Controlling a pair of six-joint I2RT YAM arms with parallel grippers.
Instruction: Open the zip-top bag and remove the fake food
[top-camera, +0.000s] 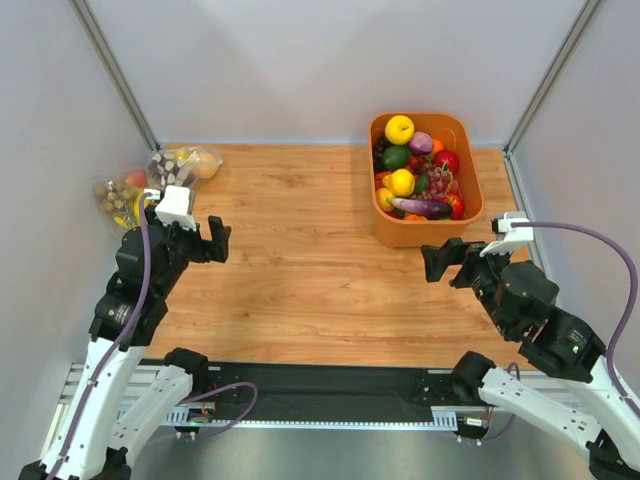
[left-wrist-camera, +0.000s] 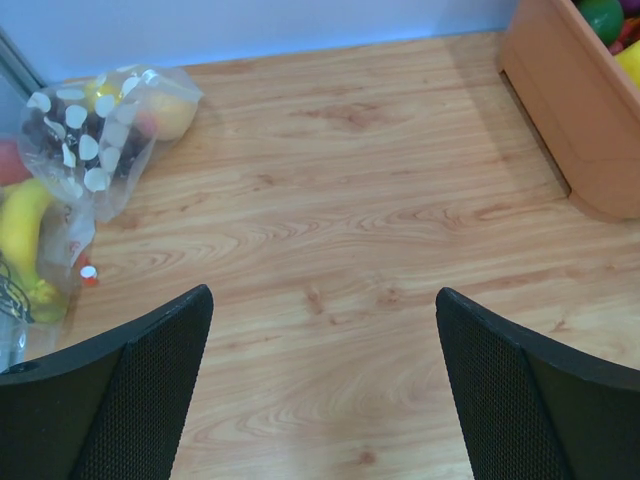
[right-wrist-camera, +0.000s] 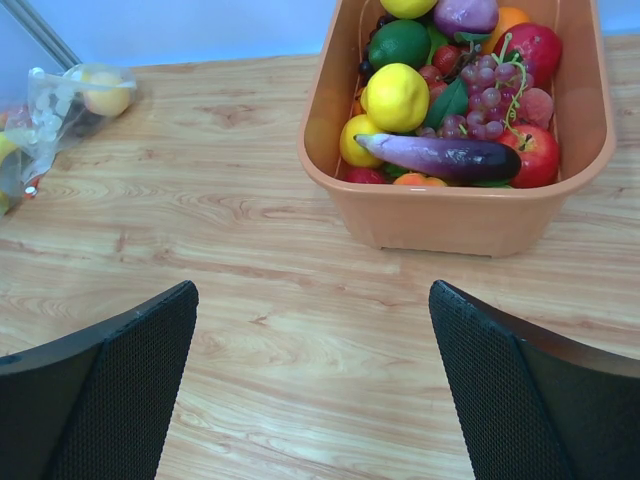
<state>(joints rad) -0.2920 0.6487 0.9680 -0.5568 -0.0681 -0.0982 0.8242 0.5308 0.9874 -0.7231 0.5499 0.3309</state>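
My left gripper moves outward and down onto the loose near edge of the spotted bag (top-camera: 191, 180) (left-wrist-camera: 128, 178) next, because there the clear film extends past the fruit inside.
The zip-top bag (top-camera: 183, 163), clear with pale round spots, lies at the table's far left corner. It also shows in the left wrist view (left-wrist-camera: 95, 135) and small in the right wrist view (right-wrist-camera: 75, 105). Inside it I see a round orange-yellow fruit (left-wrist-camera: 172, 112), dark purple grapes (left-wrist-camera: 50, 130) and a bit of yellow fruit (left-wrist-camera: 100, 92). My left gripper (top-camera: 215, 240) (left-wrist-camera: 322, 295) is open and empty above bare wood, nearer than the bag and to its right. My right gripper (top-camera: 440, 262) (right-wrist-camera: 312, 288) is open and empty, just in front of the basket.
A second clear bag (top-camera: 120, 195) with a banana (left-wrist-camera: 25, 240) and brown nuts lies against the left wall beside the spotted bag. An orange basket (top-camera: 472, 170) (right-wrist-camera: 460, 215) full of fake fruit and vegetables stands at the far right. Grey walls close in three sides.
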